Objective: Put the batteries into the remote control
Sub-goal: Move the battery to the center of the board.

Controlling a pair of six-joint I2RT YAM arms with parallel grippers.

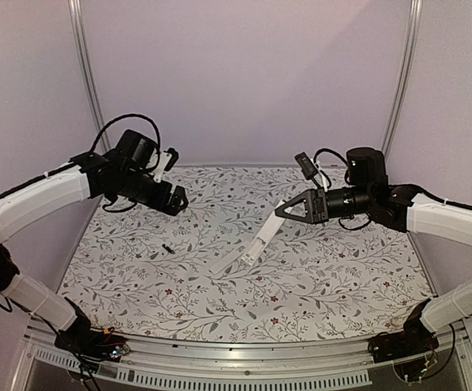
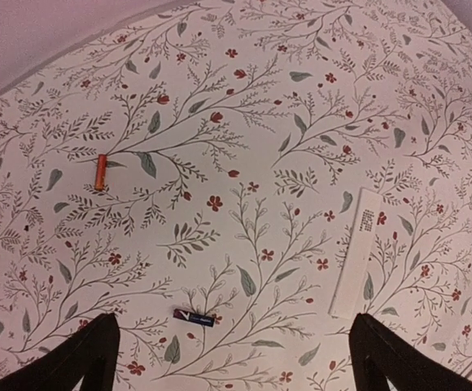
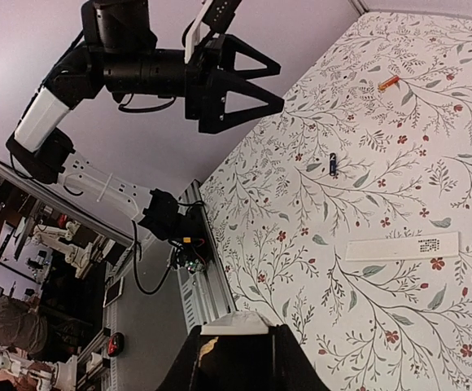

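Note:
My left gripper is open and will next move outward and down until its fingers are on both sides of the orange battery (image 2: 101, 173), which is farther away than the dark one.
My right gripper (image 1: 286, 210) (image 3: 238, 346) is shut on the upper end of the white remote control (image 1: 264, 234), which hangs slanting down toward the mat; only its white end (image 3: 238, 323) shows in the right wrist view, and the black button patch is hidden. A dark battery (image 1: 168, 248) (image 2: 194, 318) (image 3: 332, 165) lies on the floral mat. An orange battery (image 2: 100, 172) (image 3: 389, 82) lies farther off. My left gripper (image 1: 177, 199) (image 2: 236, 362) (image 3: 256, 81) is open and empty, held above the mat with the dark battery between its fingers in its own view.
A flat white strip with small print (image 1: 229, 263) (image 2: 356, 252) (image 3: 403, 247) lies on the mat beside the remote's lower end. The floral mat (image 1: 317, 285) covers the table. A metal rail (image 1: 244, 358) runs along the near edge, with white walls around.

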